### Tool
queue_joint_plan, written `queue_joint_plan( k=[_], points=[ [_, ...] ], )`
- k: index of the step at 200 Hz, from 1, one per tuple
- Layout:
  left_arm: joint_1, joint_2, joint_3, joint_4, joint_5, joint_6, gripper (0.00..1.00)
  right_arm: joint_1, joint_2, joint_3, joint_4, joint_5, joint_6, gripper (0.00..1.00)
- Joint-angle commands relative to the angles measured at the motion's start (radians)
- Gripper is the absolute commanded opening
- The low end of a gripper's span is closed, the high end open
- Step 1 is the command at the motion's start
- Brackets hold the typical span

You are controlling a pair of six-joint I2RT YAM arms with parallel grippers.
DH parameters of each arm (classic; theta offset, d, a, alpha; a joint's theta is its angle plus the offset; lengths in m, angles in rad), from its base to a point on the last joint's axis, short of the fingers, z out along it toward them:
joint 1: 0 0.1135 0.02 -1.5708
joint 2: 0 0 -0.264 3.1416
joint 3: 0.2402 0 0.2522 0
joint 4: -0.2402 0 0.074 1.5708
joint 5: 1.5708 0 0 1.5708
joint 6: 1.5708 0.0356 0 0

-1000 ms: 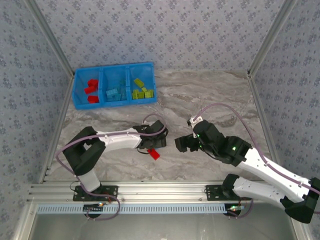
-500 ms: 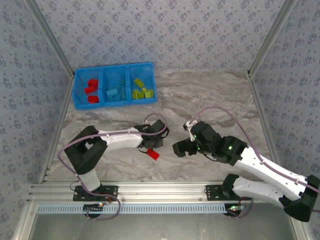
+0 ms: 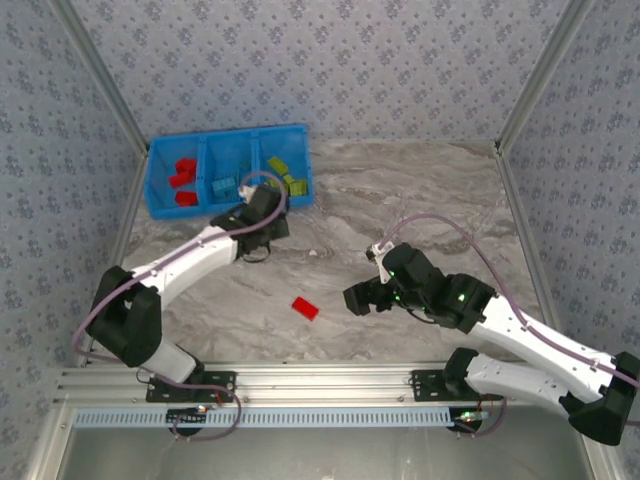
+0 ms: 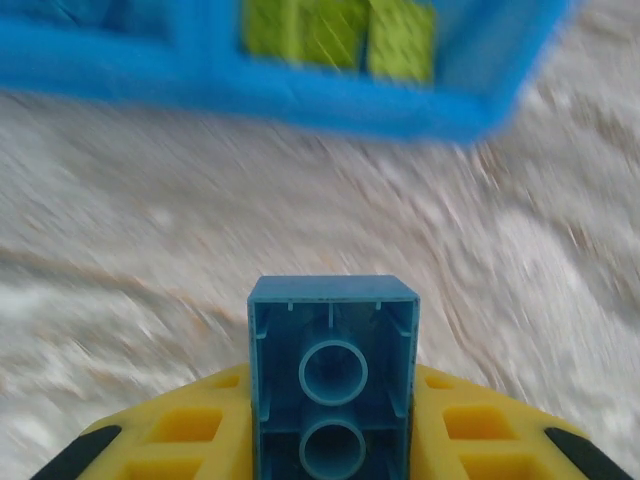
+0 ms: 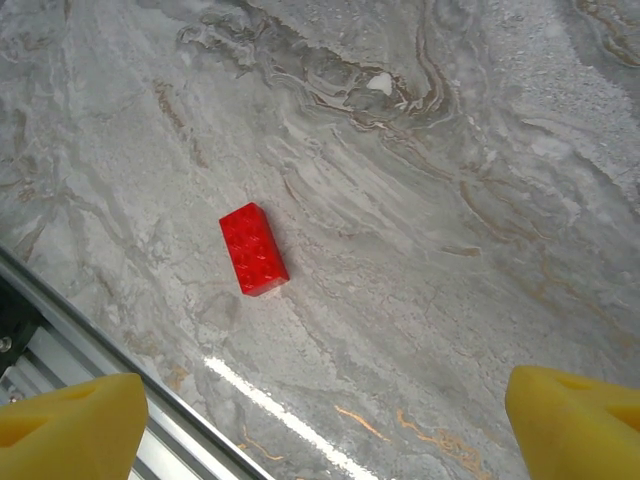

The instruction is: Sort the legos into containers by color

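Note:
My left gripper's light blue lego should go outward first to get over the middle container.
My left gripper (image 3: 260, 212) is shut on a light blue lego (image 4: 332, 370), which stands between the yellow fingers (image 4: 170, 435) with its hollow underside facing the camera. It hovers just in front of the blue bin (image 3: 228, 136), near the wall between the middle and right containers. The bin's front wall (image 4: 300, 100) and lime green legos (image 4: 335, 30) lie ahead. Red legos (image 3: 183, 175) fill the left container, light blue legos (image 3: 225, 187) the middle, green legos (image 3: 283, 170) the right. One red lego (image 3: 306, 308) (image 5: 253, 249) lies flat on the table. My right gripper (image 3: 358, 297) (image 5: 320, 425) is open beside it, holding nothing.
The marble table top (image 3: 400, 190) stretches to the right of the bin. An aluminium rail (image 3: 320, 380) (image 5: 60, 330) runs along the near edge, close in front of the red lego. Patterned walls stand on three sides.
The left arm has swung from beside the red lego up and left to the bin's front. The red lego has stayed put. The right gripper has edged slightly left.

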Motion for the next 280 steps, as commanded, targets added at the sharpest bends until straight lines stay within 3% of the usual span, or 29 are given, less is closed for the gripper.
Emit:
queue_joint_plan(
  k=[1, 47, 80, 100, 138, 177, 220, 254, 280],
  points=[
    [0.132, 0.023, 0.064, 0.106, 0.022, 0.132, 0.17, 0.002, -0.011, -0.019, 0.012, 0.039, 0.028, 0.95],
    [0.368, 0.321, 0.386, 0.091, 0.212, 0.176, 0.21, 0.005, -0.03, -0.008, -0.021, 0.051, 0.05, 0.95],
    [0.427, 0.481, 0.638, -0.01, 0.282, 0.186, 0.52, 0.01, -0.078, -0.018, -0.051, 0.084, 0.081, 0.95],
    [0.429, 0.459, 0.678, -0.045, 0.281, 0.197, 0.64, 0.015, -0.103, -0.025, -0.061, 0.114, 0.1, 0.95],
    [0.396, 0.198, 0.467, -0.049, 0.292, 0.137, 0.68, 0.016, -0.095, -0.04, -0.035, 0.143, 0.101, 0.95],
    [0.221, -0.173, 0.113, -0.117, 0.203, 0.024, 0.72, 0.015, -0.05, -0.047, 0.005, 0.191, 0.11, 0.95],
    [-0.143, -0.477, -0.165, -0.228, -0.055, -0.256, 0.74, -0.02, -0.03, -0.066, 0.042, 0.284, 0.142, 0.96],
    [-0.427, -0.531, -0.277, -0.286, -0.134, -0.631, 0.76, -0.043, -0.02, -0.066, 0.034, 0.263, 0.148, 0.97],
    [-0.559, -0.444, -0.33, -0.246, -0.066, -0.892, 0.79, -0.05, -0.019, -0.07, 0.021, 0.254, 0.155, 0.97]
  ],
)
